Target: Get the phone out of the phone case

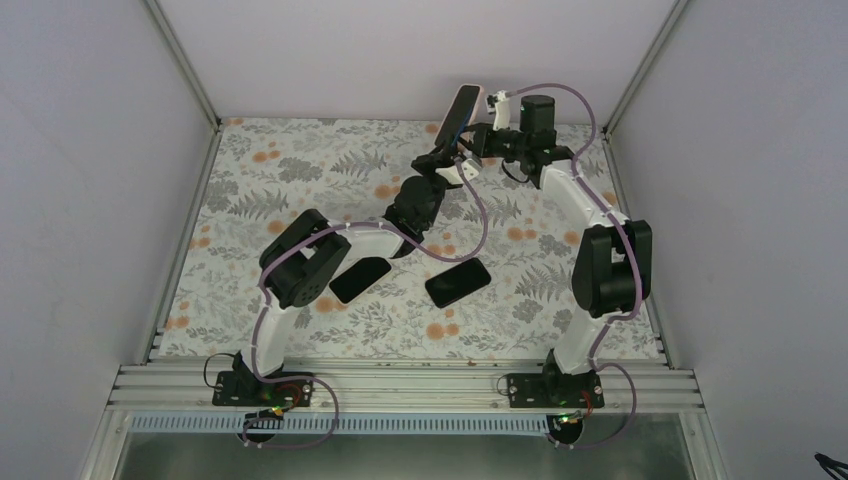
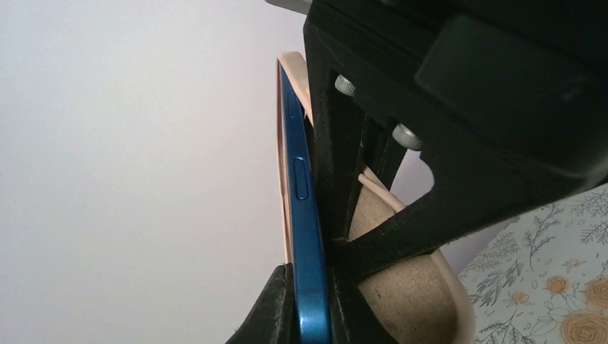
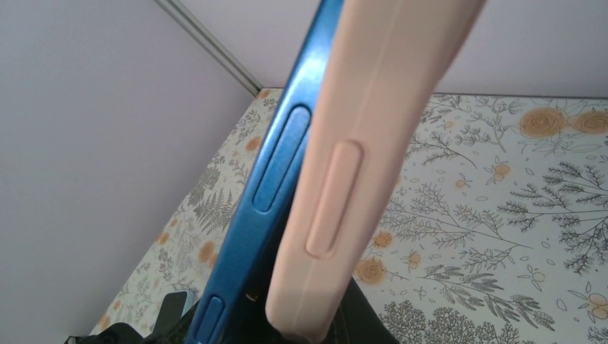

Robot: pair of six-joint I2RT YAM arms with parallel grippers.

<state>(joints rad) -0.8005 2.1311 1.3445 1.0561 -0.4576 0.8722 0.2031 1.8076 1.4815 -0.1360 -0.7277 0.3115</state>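
My right gripper should leave the blue phone and move down and back, toward the right in the top view, as the floral table (image 1: 540, 232) is empty there.
Raised above the far middle of the floral table, the blue phone (image 1: 461, 112) stands tilted on end between both grippers. My left gripper (image 1: 450, 152) is shut on the phone's blue edge (image 2: 305, 236), one black finger (image 2: 276, 308) on each side. The peach phone case (image 3: 358, 143) is peeled off the phone (image 3: 265, 208) along one side, and a gap shows between them. Its beige inner lining (image 2: 409, 287) is exposed. My right gripper (image 1: 480, 140) is shut on the case wall at the bottom (image 3: 315, 331) of its view.
Two dark flat slabs lie on the table nearer the arms, one on the left (image 1: 360, 278) and one on the right (image 1: 458, 282). Plain walls close in the table on three sides. A metal rail (image 1: 400, 385) runs along the near edge.
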